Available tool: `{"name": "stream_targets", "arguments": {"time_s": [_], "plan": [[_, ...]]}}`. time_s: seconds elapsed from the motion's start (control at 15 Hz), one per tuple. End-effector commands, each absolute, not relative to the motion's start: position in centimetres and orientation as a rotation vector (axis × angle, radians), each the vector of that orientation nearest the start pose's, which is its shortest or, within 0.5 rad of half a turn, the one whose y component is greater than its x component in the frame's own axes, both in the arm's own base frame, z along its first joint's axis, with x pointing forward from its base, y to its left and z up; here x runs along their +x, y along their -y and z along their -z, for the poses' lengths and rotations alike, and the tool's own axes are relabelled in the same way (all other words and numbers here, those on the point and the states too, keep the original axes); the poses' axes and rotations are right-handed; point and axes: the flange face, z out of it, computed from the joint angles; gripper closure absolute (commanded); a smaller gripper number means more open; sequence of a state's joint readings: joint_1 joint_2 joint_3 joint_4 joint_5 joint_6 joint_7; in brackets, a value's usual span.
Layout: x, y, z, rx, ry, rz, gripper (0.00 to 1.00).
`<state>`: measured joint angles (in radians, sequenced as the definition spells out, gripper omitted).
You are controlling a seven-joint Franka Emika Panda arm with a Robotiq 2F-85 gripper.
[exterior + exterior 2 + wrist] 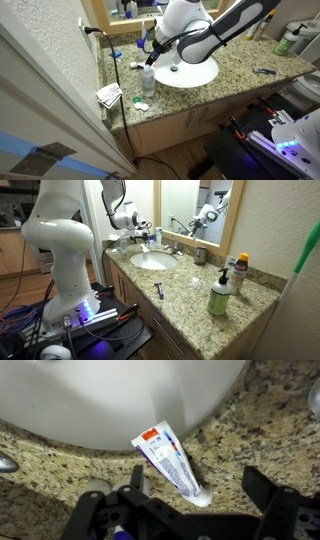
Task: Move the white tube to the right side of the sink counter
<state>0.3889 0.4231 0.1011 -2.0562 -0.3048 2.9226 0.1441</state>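
Observation:
I should lower my gripper onto the white tube's cap end before I close my fingers.
In the wrist view the white tube (168,460) lies flat on the speckled granite sink counter (270,420), against the rim of the white basin (100,400). Its flat end is darker, blue and red, and points to the basin; its white cap points to me. My gripper (197,485) is open just above it, one finger on each side of the cap end, not touching. In both exterior views the gripper (150,47) (143,230) hangs over the counter beside the basin (190,72) (152,262), and in the second the tube shows below it.
A clear plastic bottle (148,80) stands near the gripper, with a folded paper packet (108,95) by the counter edge. A metal tap (172,248) is behind the basin. A green bottle (219,295) (285,42) and a small dark-blue item (160,290) sit at the other end.

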Motion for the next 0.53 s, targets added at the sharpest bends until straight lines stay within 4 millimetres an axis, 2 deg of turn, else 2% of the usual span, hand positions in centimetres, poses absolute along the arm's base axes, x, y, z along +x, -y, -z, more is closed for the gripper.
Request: {"name": "stream_targets", "arguments": {"time_s": [0.0, 0.2, 0.27, 0.47], "plan": [[56.6, -33.0, -25.7, -2.860, 0.953, 0.777, 0.00], [58.1, -33.9, -24.9, -2.901, 0.922, 0.795, 0.00], [56.8, -33.2, -25.4, -2.882, 0.929, 0.759, 0.00], [57.7, -33.7, -24.9, -2.890, 0.917, 0.778, 0.00]]}}
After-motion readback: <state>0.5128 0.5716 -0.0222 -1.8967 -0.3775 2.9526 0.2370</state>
